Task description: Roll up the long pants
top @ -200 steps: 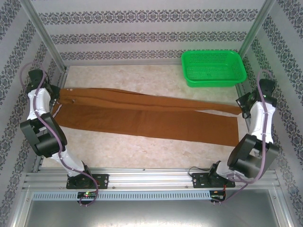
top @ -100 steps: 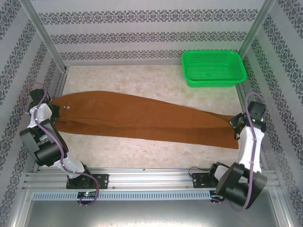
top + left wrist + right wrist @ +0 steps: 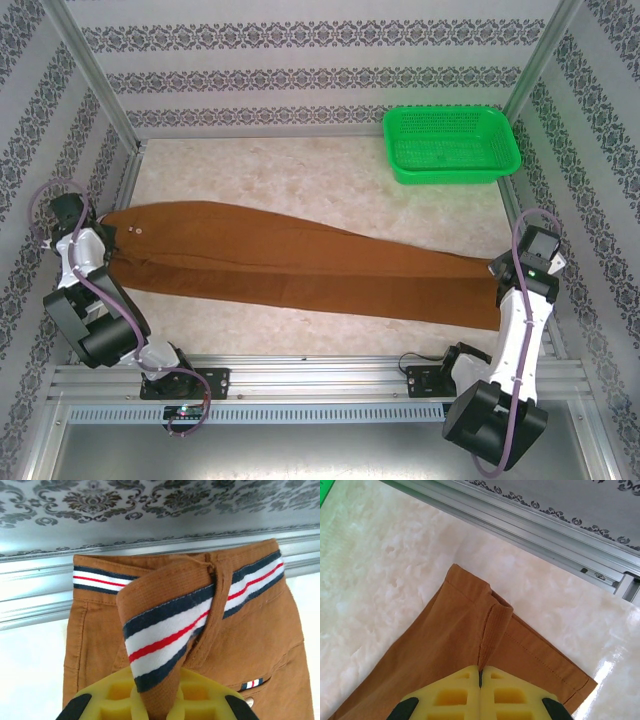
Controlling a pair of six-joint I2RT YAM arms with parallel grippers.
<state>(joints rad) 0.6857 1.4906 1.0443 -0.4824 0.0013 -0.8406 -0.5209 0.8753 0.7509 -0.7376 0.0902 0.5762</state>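
Next, my left gripper eases back and down, releasing the fold over the waist end (image 3: pixel 120 238) below it, with the pants (image 3: pixel 300 255) stretched into a long strip.
The long pants (image 3: pixel 300 255) lie as a rust-brown strip across the table, waist at the left and leg ends at the right. One leg lies over the other lengthwise. My left gripper (image 3: pixel 100 243) is at the waist end. In the left wrist view it (image 3: pixel 159 700) is shut on a lifted fold of the waistband (image 3: pixel 165 625), whose striped lining shows. My right gripper (image 3: pixel 500 268) is at the far right end. In the right wrist view it (image 3: pixel 480 677) is shut on a pinched ridge of the leg hem (image 3: pixel 470 625).
A green basket (image 3: pixel 452 143) stands at the back right corner, apart from the pants. Aluminium frame rails (image 3: pixel 130 170) and patterned walls close in the table on the left, right and back. Bare marbled table (image 3: pixel 300 170) shows behind the pants.
Both grippers have moved toward the near edge, each still holding its end. The far leg has come over the near leg, so the pants are now a narrower strip.
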